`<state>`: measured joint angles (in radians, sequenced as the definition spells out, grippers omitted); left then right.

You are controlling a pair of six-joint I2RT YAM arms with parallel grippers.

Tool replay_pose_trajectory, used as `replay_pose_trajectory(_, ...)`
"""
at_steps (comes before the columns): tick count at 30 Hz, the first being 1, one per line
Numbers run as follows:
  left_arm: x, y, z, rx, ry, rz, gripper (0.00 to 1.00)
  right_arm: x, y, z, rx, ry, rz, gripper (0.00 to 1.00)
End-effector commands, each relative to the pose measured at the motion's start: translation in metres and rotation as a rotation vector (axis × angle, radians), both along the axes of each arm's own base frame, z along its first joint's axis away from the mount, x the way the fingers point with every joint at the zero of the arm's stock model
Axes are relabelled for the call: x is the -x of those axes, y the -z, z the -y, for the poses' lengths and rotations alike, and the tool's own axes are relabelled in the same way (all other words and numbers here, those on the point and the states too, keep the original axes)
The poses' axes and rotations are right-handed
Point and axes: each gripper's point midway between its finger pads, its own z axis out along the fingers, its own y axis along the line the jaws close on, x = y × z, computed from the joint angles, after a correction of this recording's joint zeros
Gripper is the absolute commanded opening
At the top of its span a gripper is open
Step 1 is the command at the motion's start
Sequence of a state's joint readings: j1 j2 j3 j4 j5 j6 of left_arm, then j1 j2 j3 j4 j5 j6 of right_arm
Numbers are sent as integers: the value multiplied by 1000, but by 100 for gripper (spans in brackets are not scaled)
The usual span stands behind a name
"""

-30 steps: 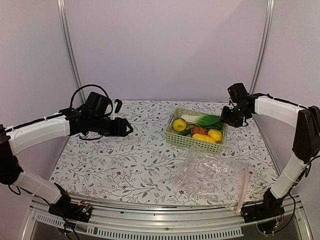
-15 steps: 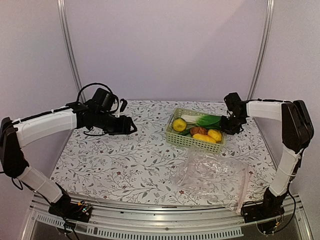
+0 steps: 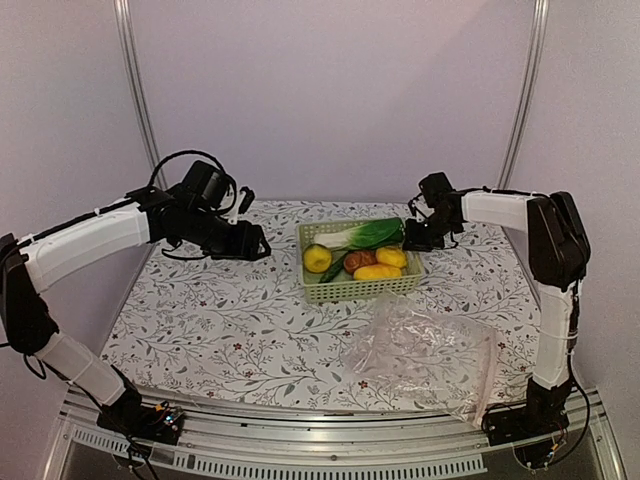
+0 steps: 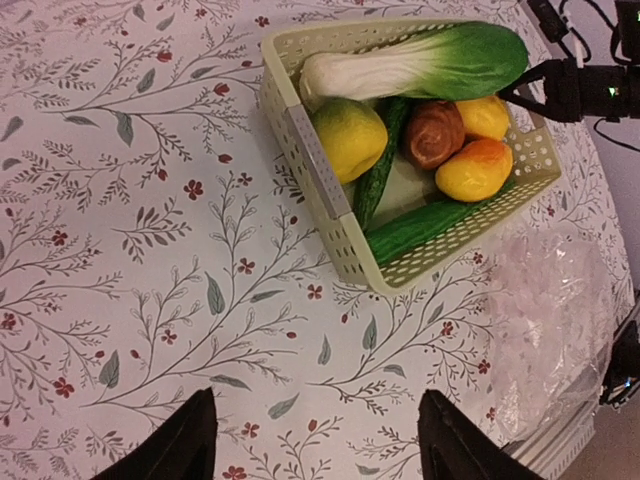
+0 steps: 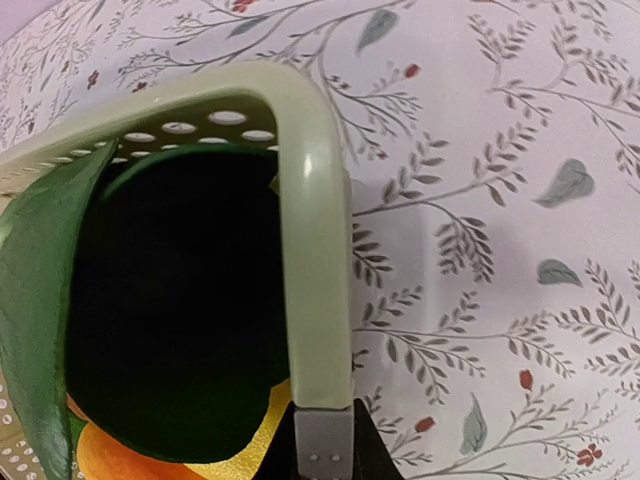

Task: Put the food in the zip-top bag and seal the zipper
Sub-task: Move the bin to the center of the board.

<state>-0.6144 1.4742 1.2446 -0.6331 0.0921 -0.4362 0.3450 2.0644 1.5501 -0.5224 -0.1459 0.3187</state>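
The basket slides to the left in the top view with my right gripper next. The right gripper releases it there, since bare cloth parts basket and left gripper.
The food lies in a pale green lattice basket (image 3: 345, 291): a lemon (image 4: 348, 138), a white-stalked leafy green (image 4: 430, 62), a reddish-brown round piece (image 4: 433, 132), an orange-yellow piece (image 4: 474, 168) and a green cucumber (image 4: 420, 225). My right gripper (image 3: 418, 238) is shut on the basket's right rim (image 5: 315, 250), which runs straight out from between its fingers. My left gripper (image 4: 315, 440) hovers open above the cloth, left of the basket and apart from it. The clear zip-top bag (image 3: 425, 355) lies flat and crinkled near the front right. Its zipper shows as a faint reddish strip along its right edge.
A floral cloth (image 3: 230, 320) covers the table. Metal posts (image 3: 135, 90) stand at the back corners before a plain wall. The table's front rail (image 3: 300, 440) runs just below the bag.
My right gripper has closed on the basket's right rim and the basket has slid left and turned a little. The left arm shifted slightly; its jaws stayed open.
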Motion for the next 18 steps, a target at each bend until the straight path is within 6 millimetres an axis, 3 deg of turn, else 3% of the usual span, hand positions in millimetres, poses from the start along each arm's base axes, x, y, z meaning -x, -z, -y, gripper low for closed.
replay_pose_trajectory(1,3,-3,-9,-81,-1,-6,70,-12,-12,-71,-88,-222,82,0)
replay_pose_trajectory(5,5,3,-16,-130,-22,-43,75,-13,-15,-124,-161,-332,100,0)
replay_pose_trajectory(11,10,22,-32,-210,-45,-75,81,15,-8,-200,-228,-545,84,0)
replay_pose_trajectory(16,10,30,-48,-268,-72,-86,82,30,-5,-211,-216,-611,77,5)
replay_pose_trajectory(18,8,32,-53,-276,-76,-88,82,33,-8,-208,-197,-617,74,28)
